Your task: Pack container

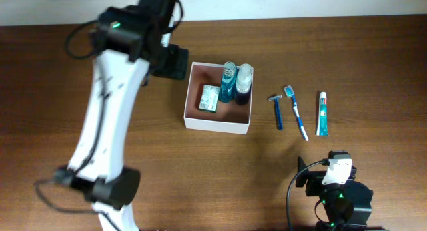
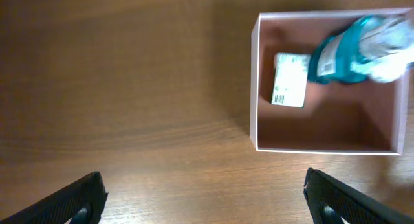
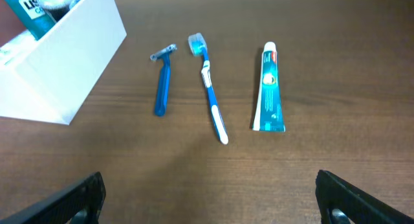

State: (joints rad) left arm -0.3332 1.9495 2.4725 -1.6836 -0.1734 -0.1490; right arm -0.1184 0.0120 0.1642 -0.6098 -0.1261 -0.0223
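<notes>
Next, my right gripper moves outward and toward the box, down onto the razor's blue handle (image 1: 278,114) (image 3: 163,88), as the razor still lies unpacked on the tabletop.
The container (image 1: 217,121) is a square white box with a pinkish-brown inside, mid-table. In it stand a teal bottle (image 1: 229,83) and a dark blue bottle (image 1: 243,85), with a small green-white carton (image 1: 211,98) lying flat. The box also shows in the left wrist view (image 2: 253,81) and the right wrist view (image 3: 71,62). Right of it lie a blue razor (image 1: 277,109), a blue toothbrush (image 1: 295,112) and a toothpaste tube (image 1: 322,113). My left gripper (image 2: 204,201) is open and empty, left of the box. My right gripper (image 3: 210,198) is open and empty, near the front edge.
The table is dark brown wood (image 1: 67,111). A white wall strip (image 1: 300,4) runs along the far edge. The left arm (image 1: 110,97) reaches across the left half. The right arm's base (image 1: 337,191) sits at the front right.
</notes>
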